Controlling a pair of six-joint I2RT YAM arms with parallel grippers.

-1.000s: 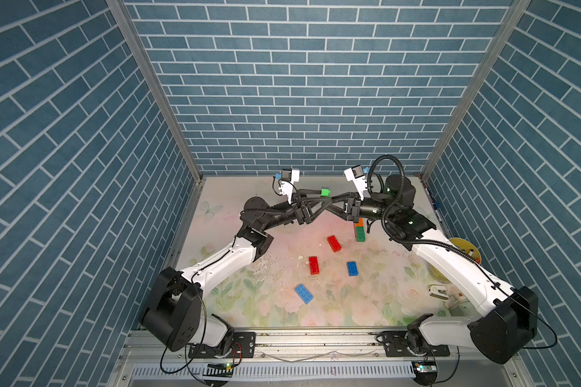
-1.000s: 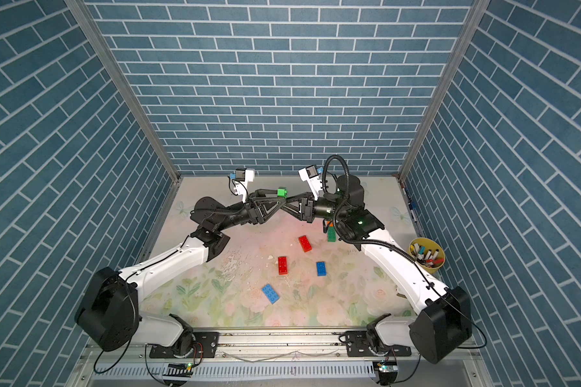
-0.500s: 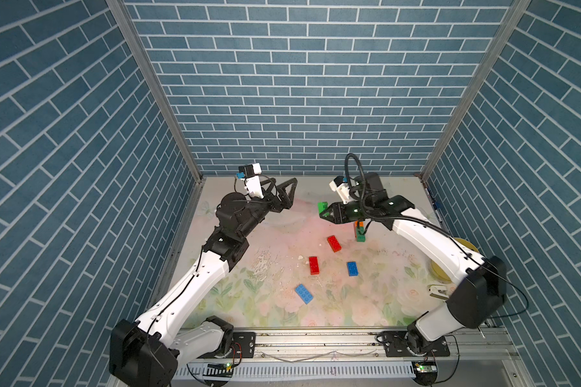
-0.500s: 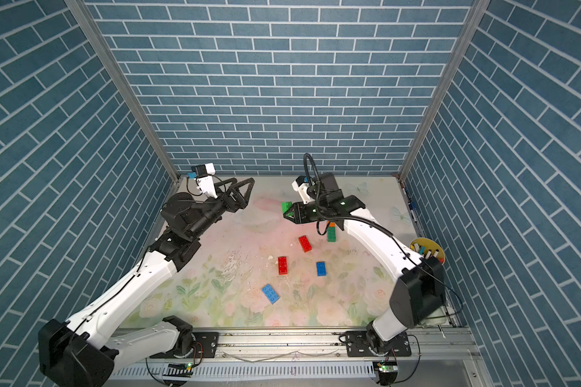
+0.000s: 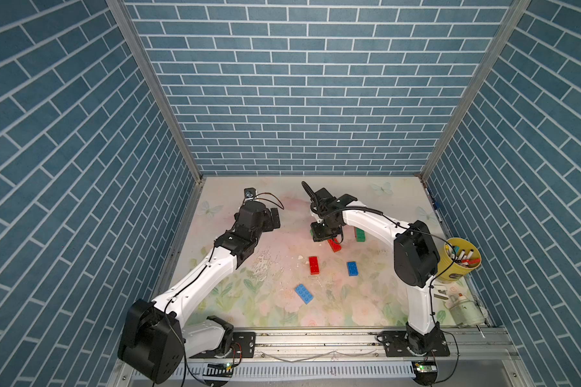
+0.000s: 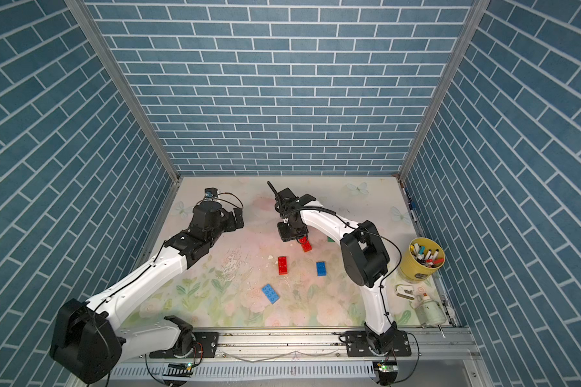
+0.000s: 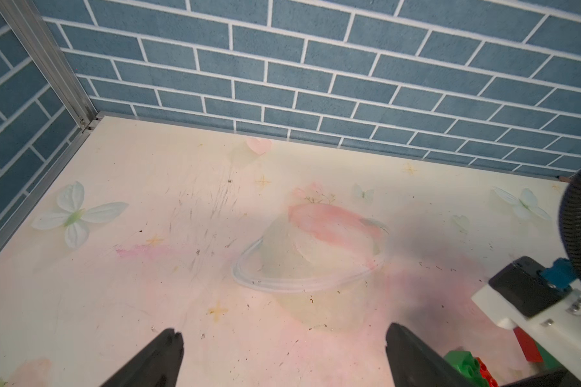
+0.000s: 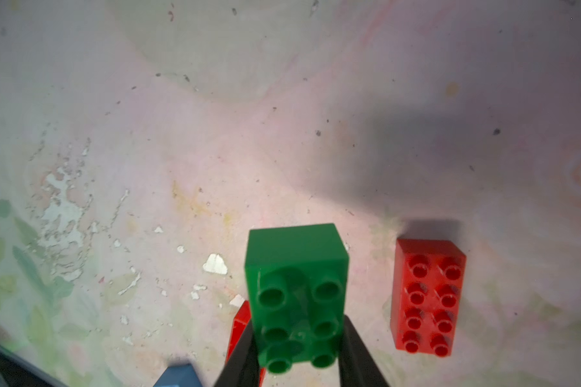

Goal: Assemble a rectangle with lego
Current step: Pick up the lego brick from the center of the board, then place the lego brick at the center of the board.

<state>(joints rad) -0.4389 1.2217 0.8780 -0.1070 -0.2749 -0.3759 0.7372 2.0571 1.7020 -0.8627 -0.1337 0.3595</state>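
My right gripper lowers the green lego brick next and releases it on the clear patch below, the bare mat beside the nearest red brick.
My right gripper is shut on a green lego brick, studs facing the wrist camera, held low over the mat. In both top views this gripper hangs beside a red brick. Another red brick, a blue one and a light blue one lie loose nearer the front. A second green brick sits behind the right arm. My left gripper is open and empty at the back left, its fingertips wide apart over bare mat.
A yellow cup of markers and a white bottle stand at the right edge. Blue brick-pattern walls close in the left, right and back. The right wrist camera and its cable show at the edge of the left wrist view.
The two grippers were together in the air at the green brick. The left one opened and drew back to the left. The right one came down with the green brick over bare mat beside the red brick.
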